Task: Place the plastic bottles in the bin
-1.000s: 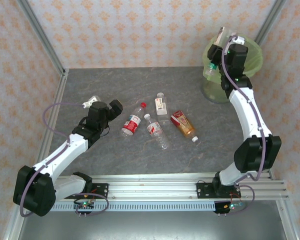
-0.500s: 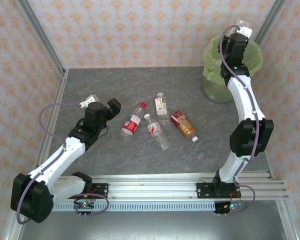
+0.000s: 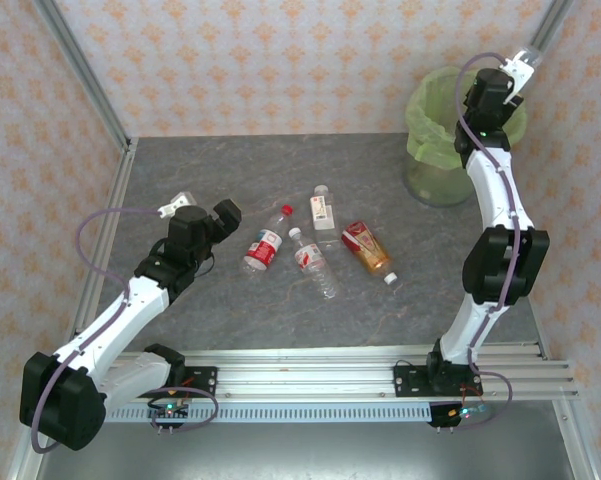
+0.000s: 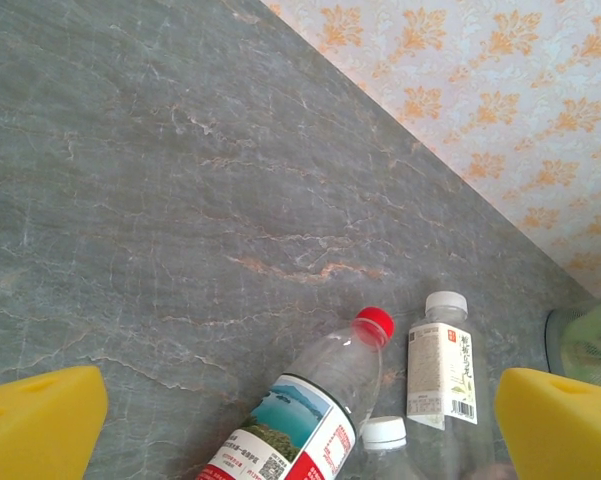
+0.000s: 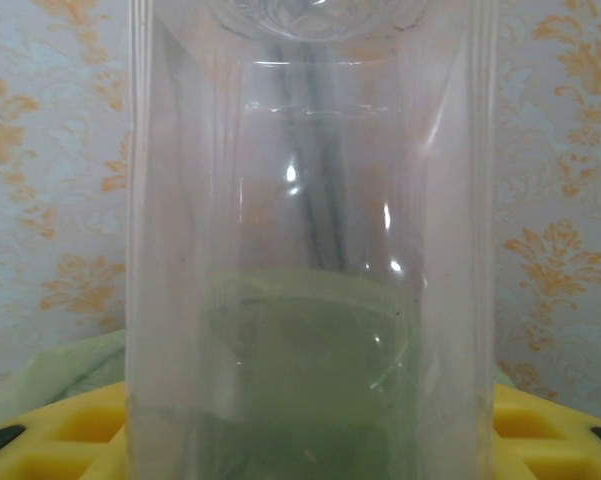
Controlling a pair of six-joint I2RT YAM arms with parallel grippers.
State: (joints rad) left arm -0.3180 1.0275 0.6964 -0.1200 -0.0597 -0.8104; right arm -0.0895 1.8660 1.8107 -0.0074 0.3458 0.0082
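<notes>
I will next swing my right gripper away from the bin's side and down into the bin's opening (image 3: pixel 448 112) below it, and release, because the clear plastic bottle sticks out past the bin's rim.
My right gripper (image 3: pixel 490 97) is raised at the right rim of the bin (image 3: pixel 442 135), a tall round one lined with a light-green bag. In the right wrist view it (image 5: pixel 310 452) is shut on a clear plastic bottle (image 5: pixel 310 200), with green bag (image 5: pixel 55 375) behind. Mid-table lie a red-capped bottle (image 3: pixel 265 245), a white-capped clear one (image 3: pixel 313 262), a white-labelled one (image 3: pixel 323 208) and a brown-orange one (image 3: pixel 368 250). My left gripper (image 3: pixel 227 214) stands open just left of the red-capped bottle (image 4: pixel 310 410), its yellow fingers (image 4: pixel 40 420) wide apart.
Patterned walls and metal frame posts (image 3: pixel 80 70) close in the grey table (image 3: pixel 230 170) at the back and sides. The bin stands in the far right corner. A rail (image 3: pixel 310 375) carrying both arm bases runs along the near edge.
My right arm has swung to the right with the clear bottle, from the bin's left side to its right rim. The left gripper has barely shifted.
</notes>
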